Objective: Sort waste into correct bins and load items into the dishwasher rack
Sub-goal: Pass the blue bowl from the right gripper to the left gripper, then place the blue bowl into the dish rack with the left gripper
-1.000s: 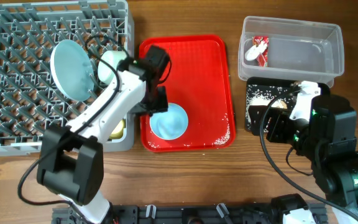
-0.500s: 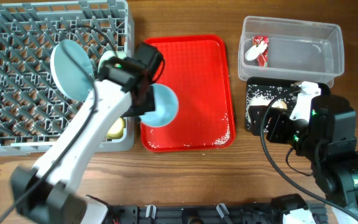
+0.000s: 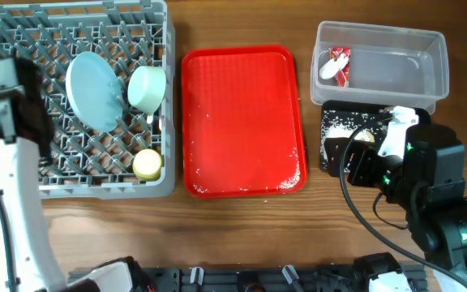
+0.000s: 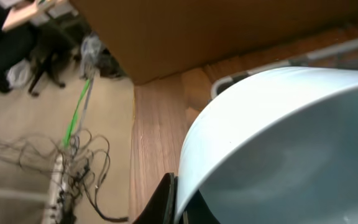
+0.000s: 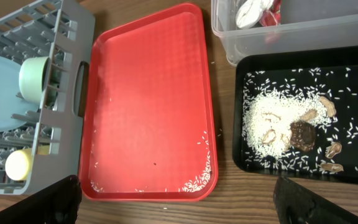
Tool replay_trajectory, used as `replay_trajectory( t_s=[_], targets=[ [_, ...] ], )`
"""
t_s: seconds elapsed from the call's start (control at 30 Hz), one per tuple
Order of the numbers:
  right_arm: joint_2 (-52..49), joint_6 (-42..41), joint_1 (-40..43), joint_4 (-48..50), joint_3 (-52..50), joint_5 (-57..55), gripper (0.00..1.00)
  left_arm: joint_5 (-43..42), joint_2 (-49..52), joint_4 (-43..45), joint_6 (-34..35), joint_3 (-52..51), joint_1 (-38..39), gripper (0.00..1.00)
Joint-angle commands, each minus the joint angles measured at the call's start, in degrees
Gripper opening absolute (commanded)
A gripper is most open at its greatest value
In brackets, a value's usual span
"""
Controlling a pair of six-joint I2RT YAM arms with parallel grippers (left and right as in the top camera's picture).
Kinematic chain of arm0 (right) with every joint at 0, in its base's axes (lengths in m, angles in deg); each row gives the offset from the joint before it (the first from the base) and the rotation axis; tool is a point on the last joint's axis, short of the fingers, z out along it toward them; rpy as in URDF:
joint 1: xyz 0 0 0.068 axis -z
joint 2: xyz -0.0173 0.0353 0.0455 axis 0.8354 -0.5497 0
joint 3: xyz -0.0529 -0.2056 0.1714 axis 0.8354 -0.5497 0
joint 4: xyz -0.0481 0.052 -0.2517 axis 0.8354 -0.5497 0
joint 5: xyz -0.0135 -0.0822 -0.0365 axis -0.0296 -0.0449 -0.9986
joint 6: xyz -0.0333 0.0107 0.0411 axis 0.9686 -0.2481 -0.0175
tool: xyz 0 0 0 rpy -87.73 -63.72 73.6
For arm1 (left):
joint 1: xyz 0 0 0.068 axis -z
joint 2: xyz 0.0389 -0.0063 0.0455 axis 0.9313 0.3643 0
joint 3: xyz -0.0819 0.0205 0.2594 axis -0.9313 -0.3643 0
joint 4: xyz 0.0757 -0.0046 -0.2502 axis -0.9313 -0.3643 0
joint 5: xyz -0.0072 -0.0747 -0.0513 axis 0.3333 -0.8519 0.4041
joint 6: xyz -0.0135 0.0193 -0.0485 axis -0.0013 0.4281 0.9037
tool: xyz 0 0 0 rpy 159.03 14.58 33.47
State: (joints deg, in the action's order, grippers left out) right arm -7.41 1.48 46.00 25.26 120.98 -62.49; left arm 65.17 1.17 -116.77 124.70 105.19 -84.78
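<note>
The robot's left gripper holds the bowl and will next lower and tilt it onto the rack's free wires beside the pale blue plate [image 3: 92, 89], away from the red serving tray.
My left gripper [image 4: 176, 200] is shut on the rim of a pale blue-green bowl [image 4: 284, 149], which fills the left wrist view. From overhead, the left arm [image 3: 19, 109] is over the left edge of the grey dishwasher rack [image 3: 23, 174], and the held bowl is hidden there. The rack holds the pale blue plate [image 3: 92, 89], the other bowl [image 3: 147, 88] and the yellow cup [image 3: 147, 165]. The red-and-white wrapper [image 3: 336, 65] lies in the clear tub [image 3: 428, 49]. Rice and brown scraps [image 5: 291, 127] lie in the black tray [image 5: 353, 74]. My right gripper [image 5: 179, 202] is open and empty above the black tray's front left part.
The flat red serving tray [image 3: 242, 122] lies between rack and bins, bare except for rice crumbs along its front right edge [image 5: 197, 180]. The right arm's body [image 3: 412, 162] covers most of the black tray from overhead. I cannot make out the fork or spoon.
The left arm lifted the bowl off the red tray and swung it left across the rack to its far left edge. The right arm has not moved.
</note>
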Motion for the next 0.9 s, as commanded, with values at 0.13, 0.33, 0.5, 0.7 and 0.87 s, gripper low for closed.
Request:
replay_trajectory(
  t_s=[0.13, 0.33, 0.5, 0.7, 0.87],
  targets=[
    [-0.9, -0.8, 0.2, 0.2, 0.9, -0.2, 1.0, 3.9, 17.4, 7.1, 1.4, -0.2, -5.4, 0.04],
    [-4.2, -0.7, 0.2, -0.7, 0.9, -0.2, 1.0, 13.5, 29.0, 13.3, -2.0, -0.2, -5.4, 0.04],
    [-5.3, -0.7, 0.2, -1.4, 0.9, -0.2, 0.99, 15.6, 33.0, 24.1, -15.7, -0.2, -4.0, 0.07],
    [-5.3, -0.6, 0.2, -1.3, 0.9, -0.2, 1.0, 19.8, 34.1, 33.6, -30.1, -0.2, 1.7, 0.13],
    [-5.3, -0.4, 0.2, -1.4, 0.9, -0.2, 1.0, 19.1, 34.0, 36.3, -31.6, -0.1, 1.7, 0.73]
  ],
)
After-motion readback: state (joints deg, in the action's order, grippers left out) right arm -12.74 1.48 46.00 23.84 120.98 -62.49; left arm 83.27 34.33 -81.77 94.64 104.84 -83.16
